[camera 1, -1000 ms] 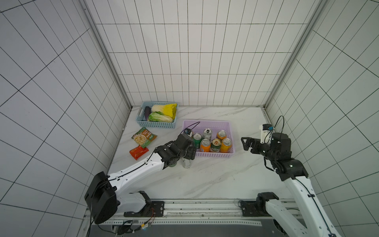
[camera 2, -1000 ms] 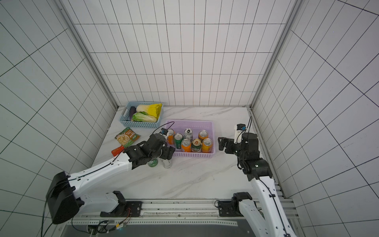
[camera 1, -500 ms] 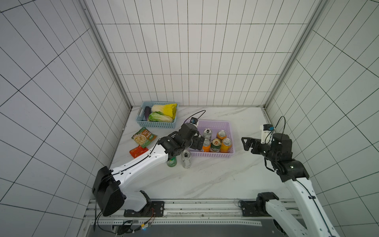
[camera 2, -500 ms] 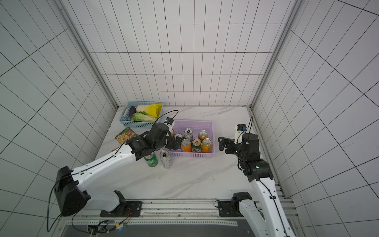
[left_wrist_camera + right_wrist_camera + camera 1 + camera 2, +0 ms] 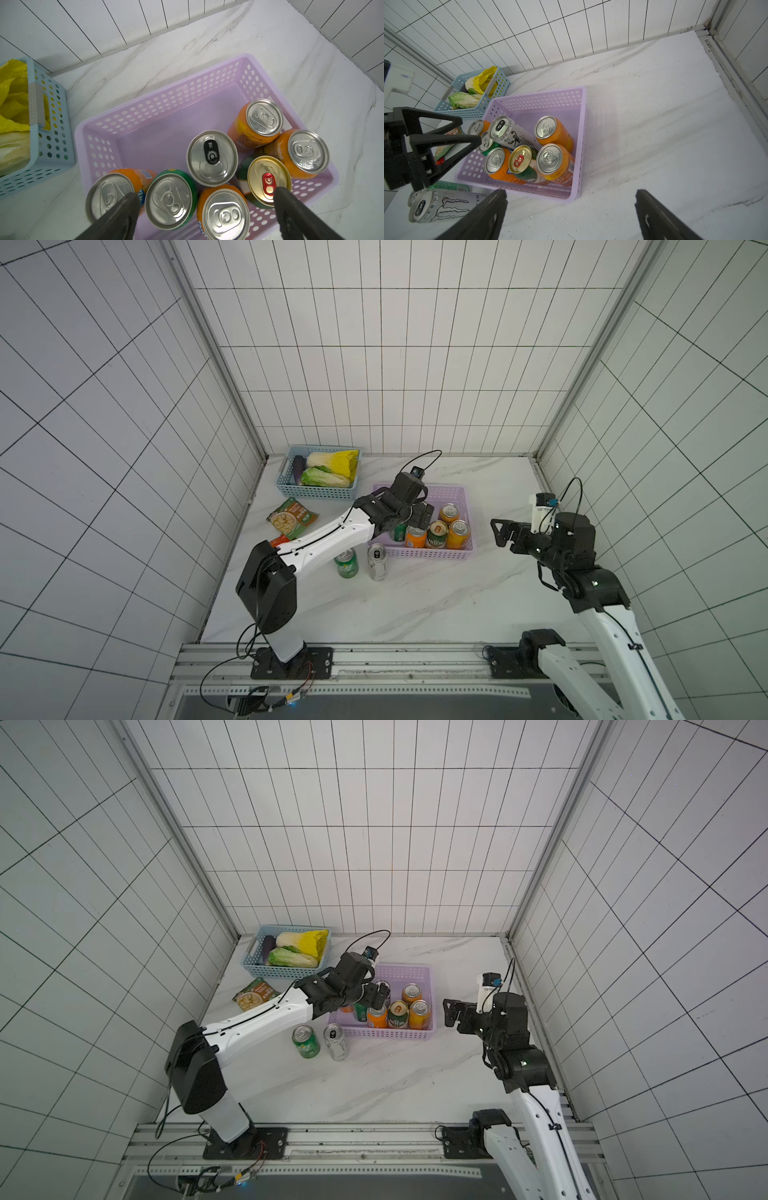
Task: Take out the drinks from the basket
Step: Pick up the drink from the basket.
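Note:
I should next lower my left gripper outward and close it around the upper part of the can, because the slim silver-white can stands below and outward, with the bare bottom of the basket behind it.
The lilac basket holds several upright drinks: orange cans, a green one, a slim silver-white one and a dark green one with a gold top. My left gripper hangs open just above these cans, holding nothing. On the table in front of the basket stand a green can and a silver-white can. My right gripper is open and empty, in the air right of the basket.
A light blue basket with cabbage sits at the back left. A green snack packet and a small red packet lie left of the lilac basket. Tiled walls close in three sides.
My left gripper let go of the silver-white can beside the green can, rose, and swung back over the cans in the lilac basket. The right arm has stayed put.

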